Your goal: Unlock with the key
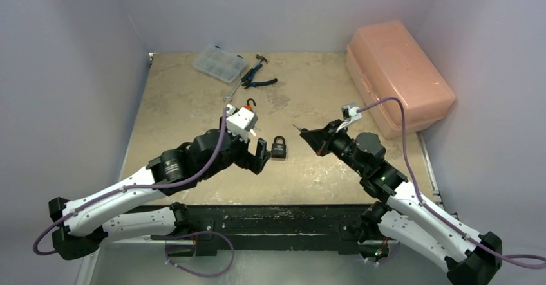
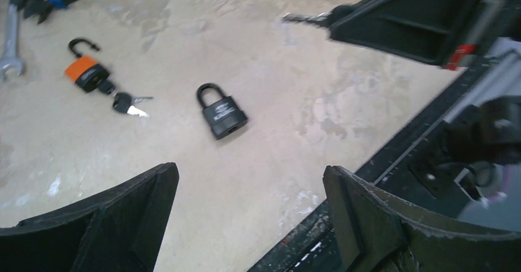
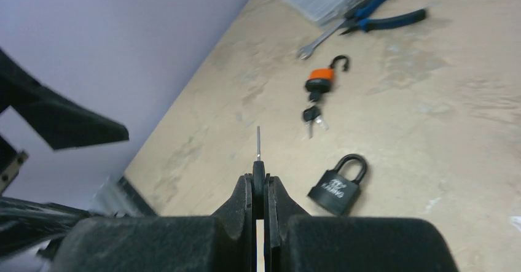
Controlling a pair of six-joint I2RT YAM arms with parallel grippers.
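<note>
The black padlock's body (image 1: 278, 151) (image 2: 225, 117) is below my left gripper and to its right in the top view, so my left gripper should go across and down onto it next.
A black padlock (image 1: 279, 147) with its shackle closed lies flat on the table; it shows in the left wrist view (image 2: 220, 112) and in the right wrist view (image 3: 339, 186). My right gripper (image 1: 308, 134) is shut on a key (image 3: 258, 155) by its black head, blade pointing forward, held above the table to the right of the padlock. The key tip shows in the left wrist view (image 2: 304, 18). My left gripper (image 1: 260, 153) is open and empty, just left of the padlock, its fingers (image 2: 123, 217) wide apart.
An orange padlock (image 1: 250, 105) with open shackle and keys attached lies behind the black one. Blue pliers (image 1: 258, 79), a wrench (image 1: 234, 91) and a clear parts box (image 1: 219, 64) sit at the back. A pink case (image 1: 396, 76) stands at the right.
</note>
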